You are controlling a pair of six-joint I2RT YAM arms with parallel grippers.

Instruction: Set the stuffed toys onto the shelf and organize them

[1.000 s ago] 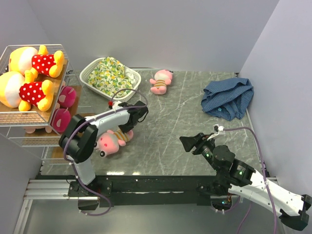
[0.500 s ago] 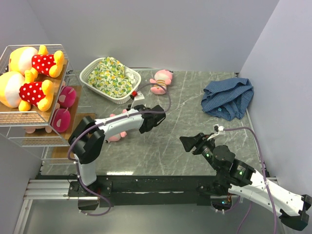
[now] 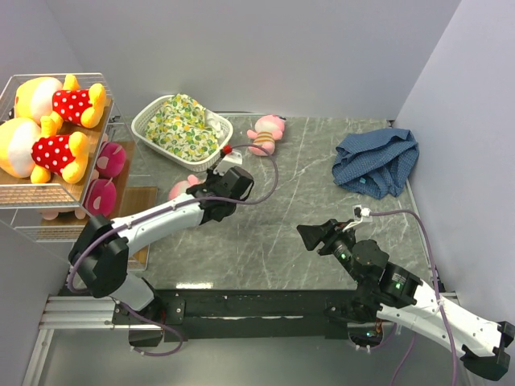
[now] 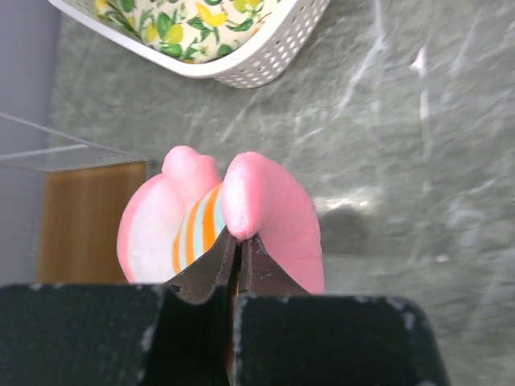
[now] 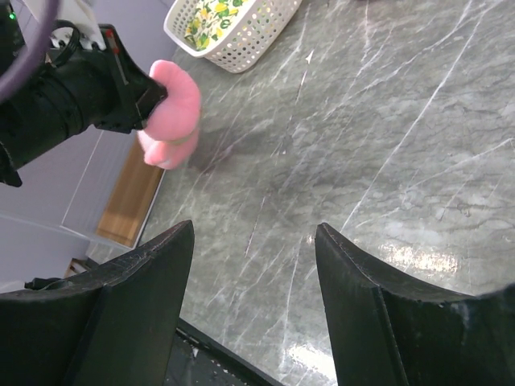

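Observation:
The left gripper swings the toy to the left in the top view next, then down onto the far end of the shelf's lowest board (image 3: 142, 199), where bare wood shows.
My left gripper (image 3: 199, 190) is shut on a pink stuffed toy in an orange-striped shirt (image 3: 180, 188) and holds it above the table, between the basket and the shelf. In the left wrist view the fingertips (image 4: 239, 241) pinch the toy (image 4: 265, 205). The right wrist view also shows it (image 5: 173, 108). The shelf (image 3: 48, 197) stands at the left. Two yellow bears in red dotted shirts (image 3: 48, 100) (image 3: 44, 151) lie on its top tier, and pink toys (image 3: 109, 159) lie on the lower one. Another pink toy (image 3: 265, 133) lies at the back of the table. My right gripper (image 3: 310, 235) is open and empty.
A white oval basket (image 3: 153, 112) with floral cloth sits behind the held toy, also in the left wrist view (image 4: 273, 56). A blue checked cloth (image 3: 376, 161) lies at the back right. The shelf's lower wooden board (image 4: 88, 233) is just left of the toy.
My left arm has swung and stretched out. The pink toy has gone from the near-left table to a spot near the basket and shelf. The right arm has not moved.

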